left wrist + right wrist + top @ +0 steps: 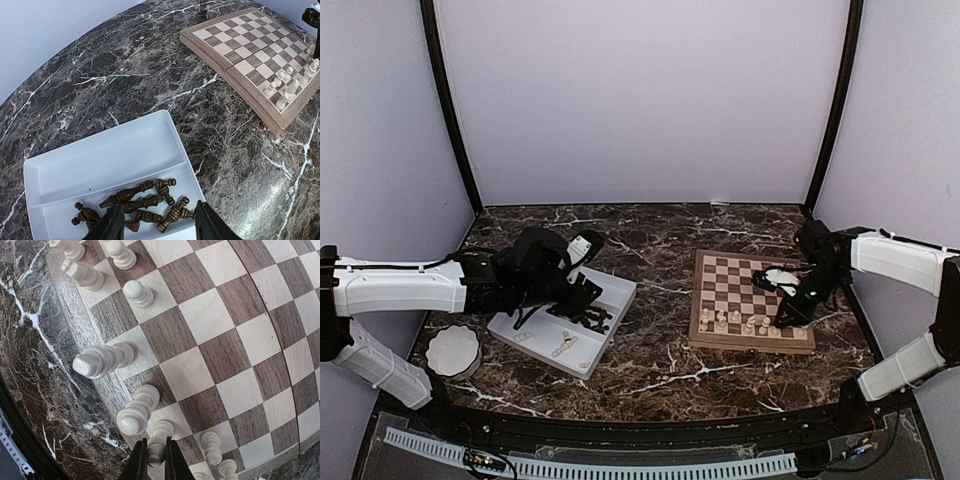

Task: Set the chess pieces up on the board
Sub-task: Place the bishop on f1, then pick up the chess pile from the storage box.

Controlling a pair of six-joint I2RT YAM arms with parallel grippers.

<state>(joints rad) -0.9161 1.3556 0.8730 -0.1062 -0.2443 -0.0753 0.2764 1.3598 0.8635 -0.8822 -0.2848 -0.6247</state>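
My left gripper needs to move back over the near section of the tray next and go down onto the head of the middle pale piece (558, 351), because only dark pieces are below the gripper.
The board (750, 300) lies at the right, with several pale chess pieces (740, 322) standing along its near rows. My right gripper (154, 462) is letting go of one pale piece (159, 440), which stands upright on a square of the near edge row beside taller pale pieces (136, 412). Over the white tray (100, 155) my left gripper (160, 225) hangs open, its fingers (112, 225) straddling a heap of dark brown chess pieces (135, 197) that lie on their sides. Nothing is held in it.
A white scalloped bowl (453, 352) sits at the front left. The tray's (610, 300) near compartment holds a few pale pieces (563, 345). Dark marble table (660, 250) stretches between tray and board. Purple walls close in the back and sides.
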